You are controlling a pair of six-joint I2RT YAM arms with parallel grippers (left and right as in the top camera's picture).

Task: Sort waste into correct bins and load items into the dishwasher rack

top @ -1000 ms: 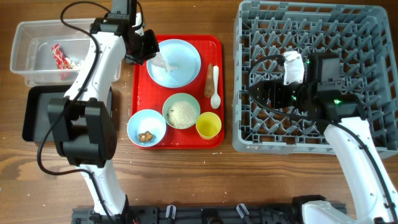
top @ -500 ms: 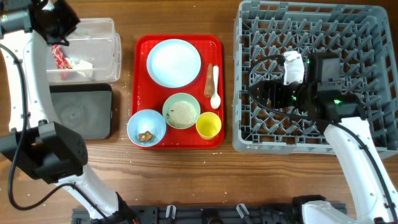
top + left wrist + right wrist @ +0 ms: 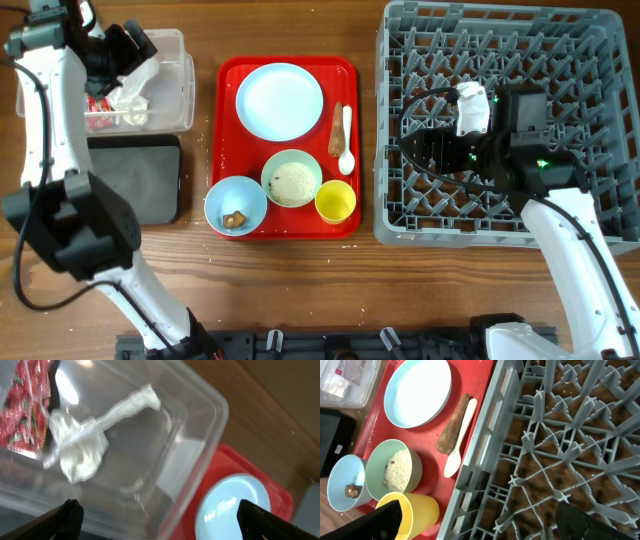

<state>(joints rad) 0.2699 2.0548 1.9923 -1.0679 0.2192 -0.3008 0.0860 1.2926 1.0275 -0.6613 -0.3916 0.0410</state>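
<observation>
The pale blue bowl still holds the brown lump, so my left gripper needs to move back from the tub point(image 3: 186, 60) next and go down onto the rice-side rim of the pale blue bowl point(image 3: 265, 210).
My left gripper point(image 3: 128, 45) hangs open over the clear tub point(image 3: 186, 60), nothing between its fingers. In the tub lie the crumpled white napkin point(image 3: 80, 447) and the red wrapper point(image 3: 22, 415). The black bin tray point(image 3: 130, 180) sits just in front of the tub. The pale blue plate point(image 3: 280, 100), a bowl of rice point(image 3: 292, 180), a bowl with a brown lump point(image 3: 236, 205), the yellow cup point(image 3: 335, 201), the white spoon point(image 3: 346, 140) and the carrot-like stick point(image 3: 337, 125) rest on the red tray. My right gripper point(image 3: 418, 150) is open and empty above the grey rack point(image 3: 600, 60), near its left wall.
The red serving tray point(image 3: 226, 150) lies between the bins and the rack. In the right wrist view the rack's left wall point(image 3: 480, 445) runs close beside the yellow cup point(image 3: 415, 510) and the spoon point(image 3: 460, 440). Bare wood shows in front of the tray.
The left arm swung from above the plate to the clear tub with the napkin and opened; the napkin now lies in the tub. The right arm has not moved.
</observation>
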